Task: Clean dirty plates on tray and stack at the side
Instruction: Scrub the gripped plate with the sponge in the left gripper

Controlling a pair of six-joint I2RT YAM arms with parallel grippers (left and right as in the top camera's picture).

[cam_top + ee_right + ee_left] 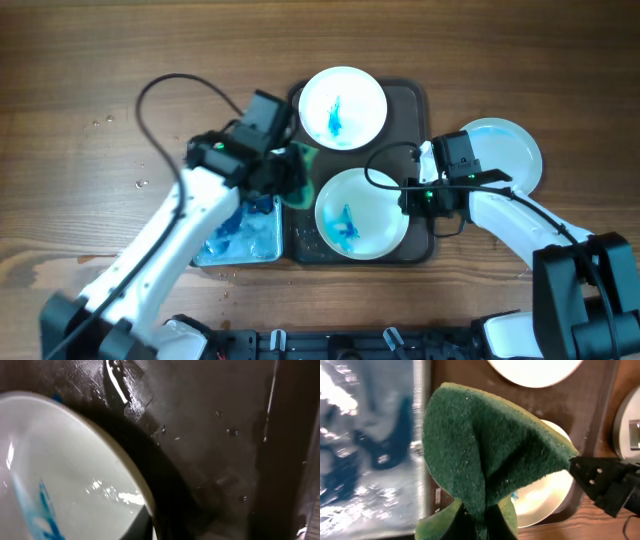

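Blue still smears the near plate, so the sponge comes down onto it next with my left gripper, then goes across to the basin of blue water [244,238] for release.
The dark tray [415,100] holds two white plates smeared with blue: a far plate [343,107] and a near plate [360,213]. A third plate [508,150], unstained, lies on the table right of the tray. My left gripper [283,178] is shut on a folded green sponge [298,172] over the tray's left edge; the sponge fills the left wrist view [485,455]. My right gripper [415,196] is shut on the near plate's right rim. In the right wrist view the near plate [65,470] shows close up on the wet tray floor [210,435], with a finger [152,522] on its rim.
A basin of blue water [240,235] sits left of the tray, under my left arm; it also shows in the left wrist view [365,445]. Black cables loop above both arms. Bare wooden table lies all around.
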